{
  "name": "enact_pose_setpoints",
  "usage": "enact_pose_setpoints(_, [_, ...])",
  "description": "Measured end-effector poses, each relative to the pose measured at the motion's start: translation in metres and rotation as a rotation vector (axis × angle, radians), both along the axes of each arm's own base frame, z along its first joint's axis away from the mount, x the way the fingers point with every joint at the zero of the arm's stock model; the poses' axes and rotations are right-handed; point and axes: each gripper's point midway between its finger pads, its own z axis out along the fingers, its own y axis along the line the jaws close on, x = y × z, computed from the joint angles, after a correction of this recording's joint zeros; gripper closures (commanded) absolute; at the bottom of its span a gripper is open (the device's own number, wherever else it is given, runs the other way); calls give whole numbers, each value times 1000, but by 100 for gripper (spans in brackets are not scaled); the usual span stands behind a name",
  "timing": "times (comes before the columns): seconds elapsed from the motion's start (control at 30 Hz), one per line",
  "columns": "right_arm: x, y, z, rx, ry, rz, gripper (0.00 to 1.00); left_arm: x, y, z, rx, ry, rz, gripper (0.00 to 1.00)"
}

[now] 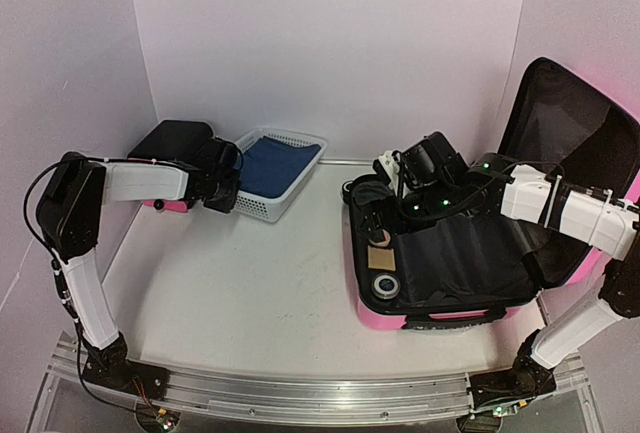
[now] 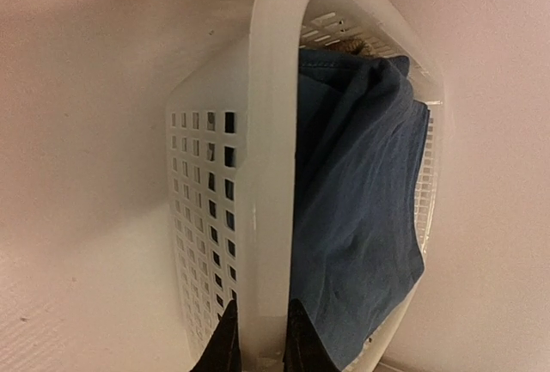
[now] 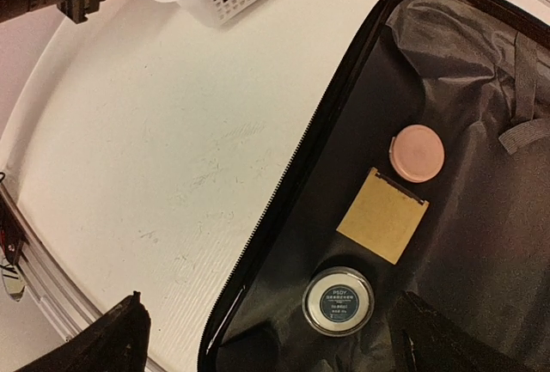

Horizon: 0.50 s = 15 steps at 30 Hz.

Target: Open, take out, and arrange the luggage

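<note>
I need to swing the basket's near rim [image 1: 246, 193] [image 2: 264, 307] in my left gripper toward the open suitcase next and let go of it there, because the basket is at an angle to the suitcase's back side.
The luggage [image 1: 452, 253], a glossy pink hard-shell suitcase, lies open at the right with its black-lined lid [image 1: 575, 118] raised. Against its left wall rest a pink round disc [image 3: 418, 153], a tan card [image 3: 383, 215] and a clear round jar with a dark label [image 3: 338, 301]. My right gripper [image 3: 275, 338] hangs open above that edge of the case [image 3: 481, 243], holding nothing. My left gripper [image 2: 262, 350] is shut on the rim of the white mesh basket [image 2: 273, 131] at the back left.
A folded blue cloth [image 2: 361, 192] fills the basket [image 1: 268, 199]. A small black drawer unit [image 1: 175, 138] with pink fronts stands behind my left gripper [image 1: 222, 189]. White walls close the back and sides. A metal rail [image 1: 300, 393] runs along the near edge.
</note>
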Motion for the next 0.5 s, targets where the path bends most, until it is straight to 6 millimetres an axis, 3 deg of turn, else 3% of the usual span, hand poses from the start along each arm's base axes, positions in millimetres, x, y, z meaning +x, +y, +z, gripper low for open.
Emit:
enact_pose_setpoints(0.23, [-1,-4,5,10,-8,-5,2,11,-35,-8,-37,-4,82,96])
enact_pose_setpoints(0.3, [-2,-4,6,12,-9,-5,2,11,-45,-16,-43,2,91,82])
enact_pose_setpoints(0.37, [-1,-4,6,11,-8,-7,2,10,-51,-22,-33,8,85,59])
enact_pose_setpoints(0.43, [-2,-5,5,9,-7,-8,2,12,-61,-16,-21,-11,37,40])
enact_pose_setpoints(0.5, [-2,-6,3,6,-4,-8,2,15,-80,-5,-36,-47,-37,30])
